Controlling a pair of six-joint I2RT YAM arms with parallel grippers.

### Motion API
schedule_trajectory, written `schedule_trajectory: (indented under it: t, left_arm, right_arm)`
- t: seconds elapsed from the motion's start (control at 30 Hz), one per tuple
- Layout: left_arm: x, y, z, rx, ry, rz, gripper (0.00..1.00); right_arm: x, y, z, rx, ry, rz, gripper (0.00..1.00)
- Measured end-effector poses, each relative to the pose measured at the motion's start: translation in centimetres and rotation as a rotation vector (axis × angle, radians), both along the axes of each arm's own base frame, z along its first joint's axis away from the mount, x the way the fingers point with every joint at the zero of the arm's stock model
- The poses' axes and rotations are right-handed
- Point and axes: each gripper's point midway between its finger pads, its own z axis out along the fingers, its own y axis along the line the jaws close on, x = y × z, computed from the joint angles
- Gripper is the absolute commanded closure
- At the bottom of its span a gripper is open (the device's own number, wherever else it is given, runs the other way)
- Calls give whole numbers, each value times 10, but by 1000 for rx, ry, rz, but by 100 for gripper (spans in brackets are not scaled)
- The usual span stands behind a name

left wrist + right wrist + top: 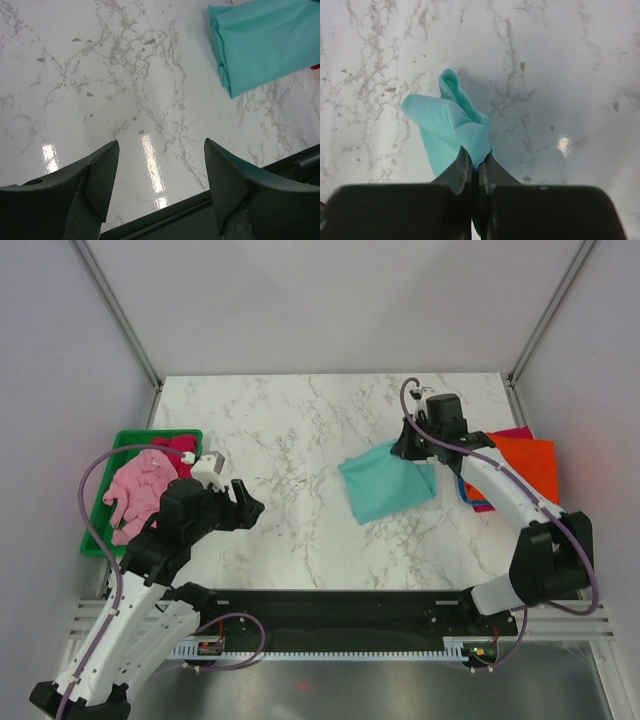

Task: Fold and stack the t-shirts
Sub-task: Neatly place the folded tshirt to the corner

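I will carry the folded teal t-shirt over the stack's orange top (534, 462) next, then lower it and let go, because that top is to the right of my right gripper in the top view.
A folded teal t-shirt (388, 482) lies on the marble table right of centre; it also shows in the left wrist view (265, 45). My right gripper (408, 447) is shut on the shirt's far corner, and the right wrist view shows teal cloth (455, 125) bunched between the closed fingertips (462, 167). A stack with an orange shirt (520, 465) on top, and blue and magenta edges beneath, lies at the right edge. A pink shirt (140, 490) is crumpled in the green tray (120, 445). My left gripper (245, 505) is open and empty above bare marble, left of the teal shirt.
The green tray stands at the table's left edge. Metal frame posts (120, 315) rise at the back corners. The black front rail (330, 605) runs along the near edge.
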Motion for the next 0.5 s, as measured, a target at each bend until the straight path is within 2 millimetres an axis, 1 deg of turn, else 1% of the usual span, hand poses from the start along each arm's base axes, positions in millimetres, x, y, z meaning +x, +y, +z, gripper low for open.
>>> schedule_trajectory:
  t: [0.07,0.13,0.27,0.5]
  left_arm:
    - [0,0,-1,0,0,0,24]
    - [0,0,-2,1,2,0,24]
    - [0,0,-2,1,2,-1,24]
    - [1,-1,-1,-1,-3,-1,24]
  right_arm:
    - [-13,-19,12,-60,-27,-49,100]
    - [-22,-36,17,-113,-37,-91,100]
    - [-39,-68,19,-220,-19,-178,100]
    - [-60,-108,25,-350,6,-274,100]
